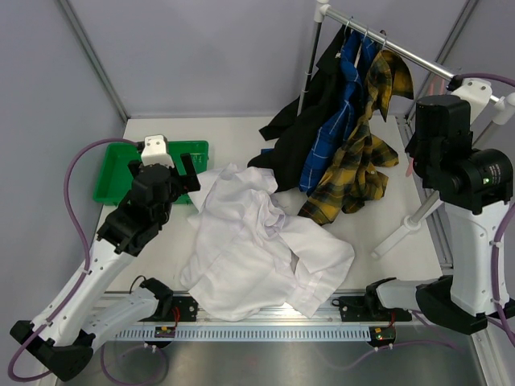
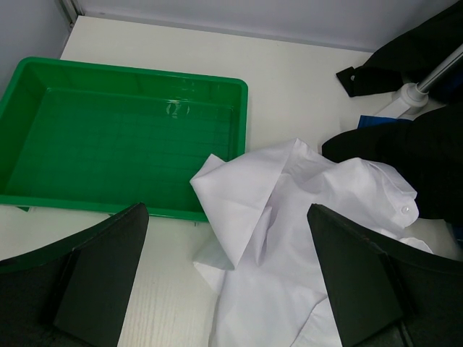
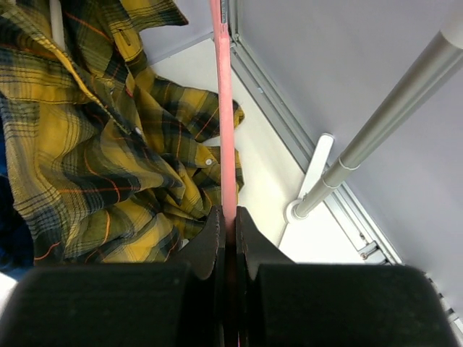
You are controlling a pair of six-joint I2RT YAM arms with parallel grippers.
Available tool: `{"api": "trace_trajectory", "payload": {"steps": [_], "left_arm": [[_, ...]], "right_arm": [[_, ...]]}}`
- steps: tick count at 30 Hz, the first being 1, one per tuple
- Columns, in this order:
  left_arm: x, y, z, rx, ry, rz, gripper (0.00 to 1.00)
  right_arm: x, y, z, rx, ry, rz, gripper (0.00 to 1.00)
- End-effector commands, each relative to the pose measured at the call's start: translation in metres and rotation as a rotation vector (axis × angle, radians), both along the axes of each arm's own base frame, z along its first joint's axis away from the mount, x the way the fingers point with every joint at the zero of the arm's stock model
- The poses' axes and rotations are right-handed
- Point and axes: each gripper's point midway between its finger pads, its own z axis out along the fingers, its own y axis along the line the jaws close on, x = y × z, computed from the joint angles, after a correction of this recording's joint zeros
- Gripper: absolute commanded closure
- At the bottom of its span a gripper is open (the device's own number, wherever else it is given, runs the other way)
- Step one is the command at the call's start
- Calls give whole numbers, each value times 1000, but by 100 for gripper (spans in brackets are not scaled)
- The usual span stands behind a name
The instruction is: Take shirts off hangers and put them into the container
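My right gripper stays beside the bar (image 1: 439, 71) next, then spreads its fingers.
The plain white shirt (image 1: 257, 249) lies crumpled on the table, off any hanger. One corner of this white shirt (image 2: 304, 217) reaches the near right rim of the green container (image 2: 108, 137). My left gripper (image 2: 226, 217) hovers open over that corner, with nothing between its fingers (image 2: 101, 267). In the top view it (image 1: 175, 178) sits over the right part of the container (image 1: 113, 177). The black shirt (image 1: 298, 137), blue plaid shirt (image 1: 334, 129) and yellow-and-black plaid shirt (image 1: 362, 161) hang by wire hooks (image 1: 366, 34). My right gripper (image 3: 228, 217) is shut on a pink hanger (image 3: 224, 108) beside the yellow plaid shirt (image 3: 94, 144).
The white-and-silver rail (image 1: 386, 40) runs across the back right. Its leg and foot (image 3: 293, 211) stand on the table close to my right gripper. Grey walls enclose the table at the back and sides. The tails of the hanging shirts trail onto the table.
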Motion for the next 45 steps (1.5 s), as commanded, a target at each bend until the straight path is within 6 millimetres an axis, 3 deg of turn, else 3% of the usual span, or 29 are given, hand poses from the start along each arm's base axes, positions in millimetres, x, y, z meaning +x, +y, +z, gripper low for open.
{"api": "trace_trajectory", "payload": {"steps": [1,6,16,19,21,22,26,29,34,40,45], "left_arm": [[1,-1,6,-14,-32,-11,1],[3,-3,3,-11,-23,-17,1],[5,-3,0,0,-12,-12,1],[5,-4,-2,2,-7,-15,1],[6,-4,-2,3,-5,-15,1],[6,-4,-2,3,-5,-15,1],[6,-4,-2,6,-6,-11,1],[7,-5,-4,7,-2,-17,1],[9,-14,-8,11,10,-60,1],[10,-36,-13,-7,27,-180,1],[10,-56,-19,-43,62,-264,1]], "right_arm": [[-3,-10,6,-29,2,-27,100],[5,-5,0,-15,2,-8,100],[11,2,-44,8,65,15,100],[10,3,-47,16,54,21,98],[9,2,-43,18,31,18,86],[8,1,-43,18,25,19,68],[1,-1,-30,24,-35,31,30],[-4,-1,-23,27,-63,45,15],[-17,8,-17,57,-100,141,0],[-62,16,1,76,-261,301,0],[-91,17,-3,35,-325,393,0]]}}
